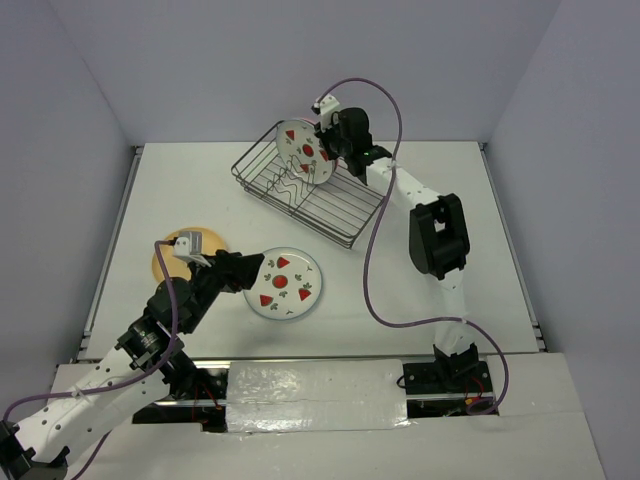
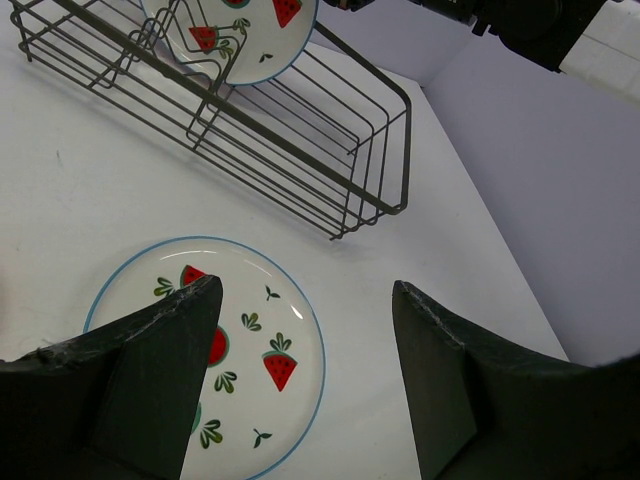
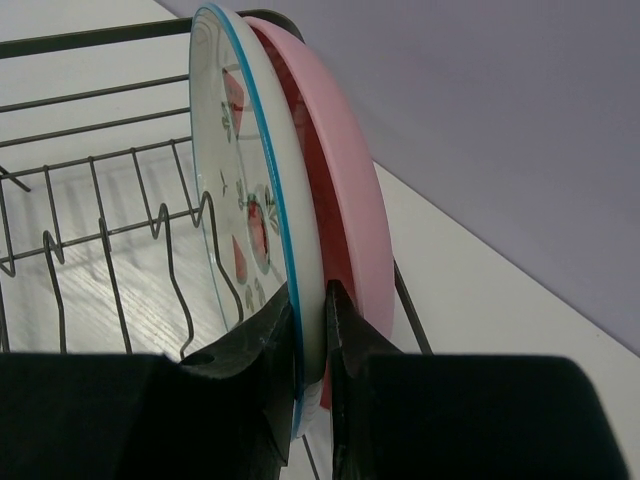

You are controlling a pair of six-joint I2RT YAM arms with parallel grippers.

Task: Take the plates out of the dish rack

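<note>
I should next lift my right gripper from the rack, bring it back and down over the flat fruit-print plate and let go, because that plate matches the one I am holding.
The dark wire dish rack stands at the back of the table. A white fruit-print plate stands upright in it, and my right gripper is shut on its rim. A pink plate stands directly behind it, outside the fingers. A second fruit-print plate lies flat on the table. Just left of it, high over the table, my left gripper is open and holds nothing; its left finger overlaps that plate in the left wrist view. A tan-orange plate lies flat at the left, partly hidden by the left arm.
Pale walls close in the table on the left, back and right. A purple cable loops from the right arm over the table's right half. A white taped strip runs along the near edge between the arm bases.
</note>
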